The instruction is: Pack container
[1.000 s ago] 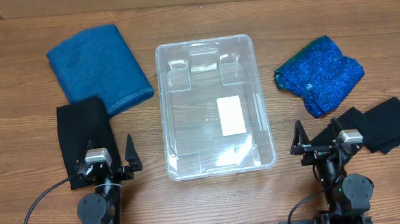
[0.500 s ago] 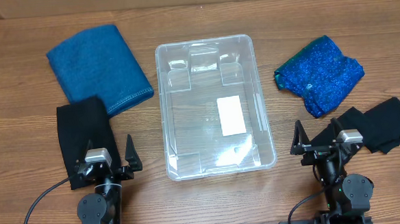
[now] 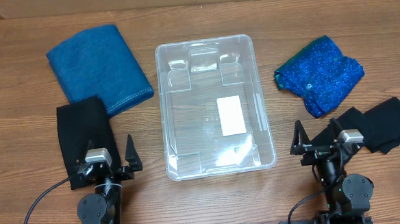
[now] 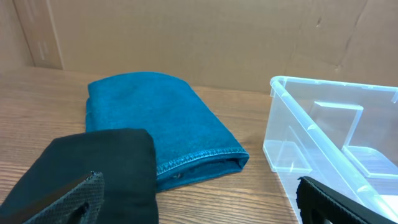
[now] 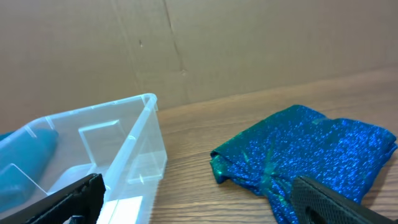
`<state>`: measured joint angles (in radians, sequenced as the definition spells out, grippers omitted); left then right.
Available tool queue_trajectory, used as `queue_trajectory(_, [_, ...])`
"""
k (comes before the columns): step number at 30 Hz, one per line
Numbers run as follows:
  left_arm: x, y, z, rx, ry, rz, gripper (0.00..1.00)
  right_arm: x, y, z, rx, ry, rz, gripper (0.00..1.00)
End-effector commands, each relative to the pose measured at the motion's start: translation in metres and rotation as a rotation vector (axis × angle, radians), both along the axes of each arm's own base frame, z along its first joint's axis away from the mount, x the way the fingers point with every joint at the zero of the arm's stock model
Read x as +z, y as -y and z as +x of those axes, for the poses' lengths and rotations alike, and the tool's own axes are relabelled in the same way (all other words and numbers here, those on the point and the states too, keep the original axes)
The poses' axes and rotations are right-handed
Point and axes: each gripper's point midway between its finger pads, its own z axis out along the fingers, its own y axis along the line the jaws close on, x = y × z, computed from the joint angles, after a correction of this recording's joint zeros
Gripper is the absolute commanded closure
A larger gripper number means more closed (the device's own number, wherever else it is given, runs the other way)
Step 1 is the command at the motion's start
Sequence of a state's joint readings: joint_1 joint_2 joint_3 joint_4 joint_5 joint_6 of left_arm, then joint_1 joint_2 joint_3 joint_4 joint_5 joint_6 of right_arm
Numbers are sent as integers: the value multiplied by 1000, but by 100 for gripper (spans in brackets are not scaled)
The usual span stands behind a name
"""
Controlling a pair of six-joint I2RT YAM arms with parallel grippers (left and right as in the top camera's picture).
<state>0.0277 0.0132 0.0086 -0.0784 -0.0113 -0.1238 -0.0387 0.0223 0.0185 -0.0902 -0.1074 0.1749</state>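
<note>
The right gripper moves outward and turns sideways onto the sparkly blue cloth's edge farthest from the container next, as that edge lies outward of it.
The clear plastic container (image 3: 170,86) stands in the middle of the table with a white label on its bottom and no cloth in it. It also shows in the left wrist view (image 4: 323,143) and the right wrist view (image 5: 124,143). A folded teal towel (image 3: 98,66) lies far left, also in the left wrist view (image 4: 155,118). A black cloth (image 3: 84,135) lies in front of it. A sparkly blue cloth (image 3: 319,75) lies at the right, also in the right wrist view (image 5: 305,155). A second black cloth (image 3: 382,124) lies near it. My left gripper (image 3: 109,160) and right gripper (image 3: 317,140) are open and empty near the front edge.
A cardboard wall (image 4: 205,37) stands behind the table. Bare wood (image 3: 283,121) lies between the container and the cloths.
</note>
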Motion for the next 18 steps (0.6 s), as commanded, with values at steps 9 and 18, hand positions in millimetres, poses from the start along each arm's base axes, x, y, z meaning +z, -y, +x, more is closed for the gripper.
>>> queue_trajectory(9, [128, 12, -27, -61, 85, -120, 0, 94, -8, 4, 36, -84, 115, 0])
queue_trajectory(18, [159, 15, 1, -70, -345, -96, 0, 97, -5, 81, 63, -716, -9, 0])
